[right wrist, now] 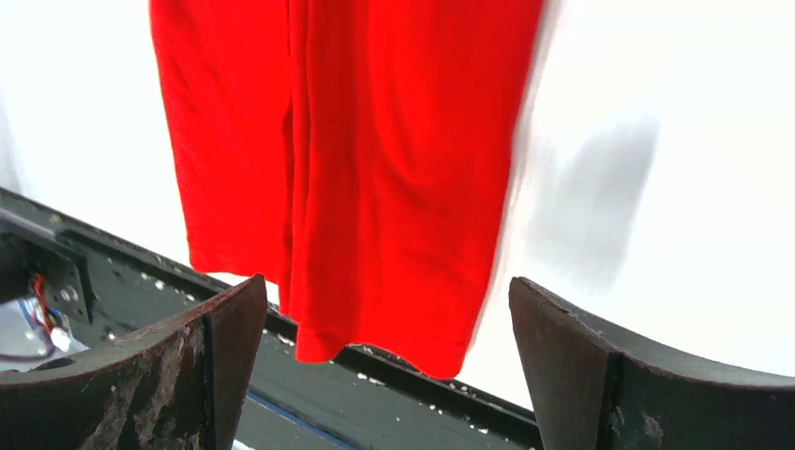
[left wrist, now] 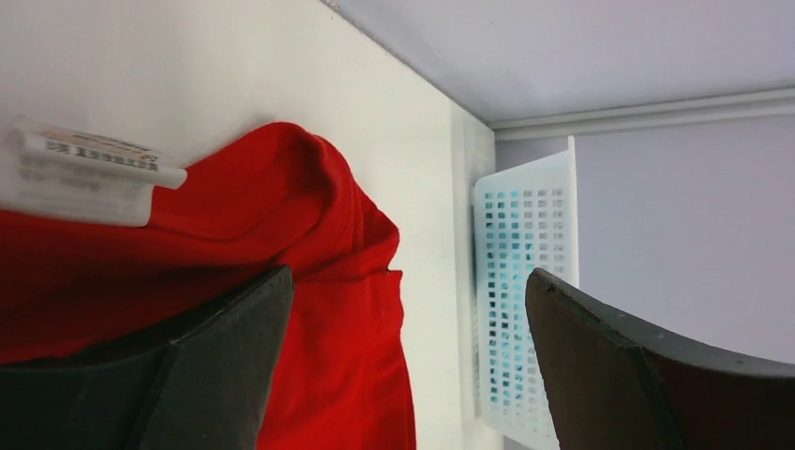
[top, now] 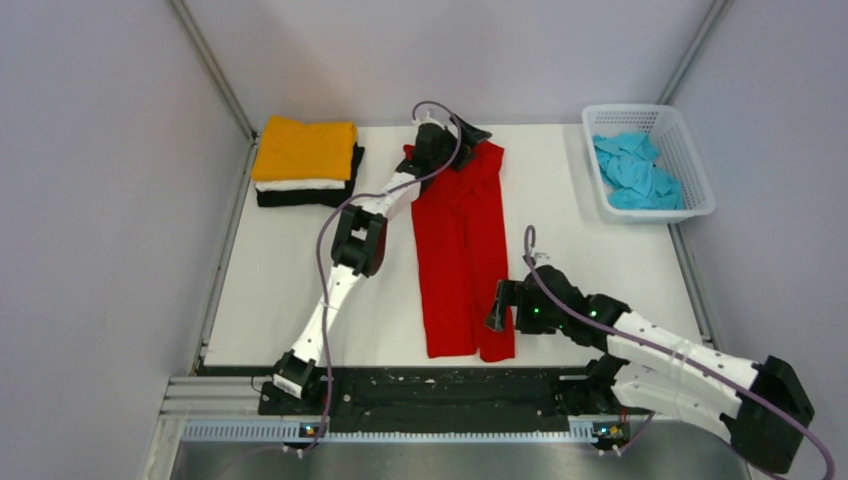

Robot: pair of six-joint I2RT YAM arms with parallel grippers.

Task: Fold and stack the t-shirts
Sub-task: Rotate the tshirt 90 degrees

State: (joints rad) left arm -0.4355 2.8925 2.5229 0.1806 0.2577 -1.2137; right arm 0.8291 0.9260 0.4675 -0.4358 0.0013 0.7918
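Note:
My left gripper will next move back from the collar, down onto the other hem corner, as my right gripper is at one near hem corner.
The bright red t-shirt lies as a long narrow strip down the middle of the table. My left gripper hovers open over its far collar end; the left wrist view shows the collar and a white label, with nothing between the jaws of the left gripper. At the shirt's near right hem my right gripper is open, and the hem lies at the table's front edge, clear of the right gripper. Folded orange-yellow, white and black shirts are stacked at back left.
A white lattice basket at the back right holds the crumpled light blue shirt; the basket also shows beyond the collar. The black front rail runs under the red hem. Grey walls enclose the table.

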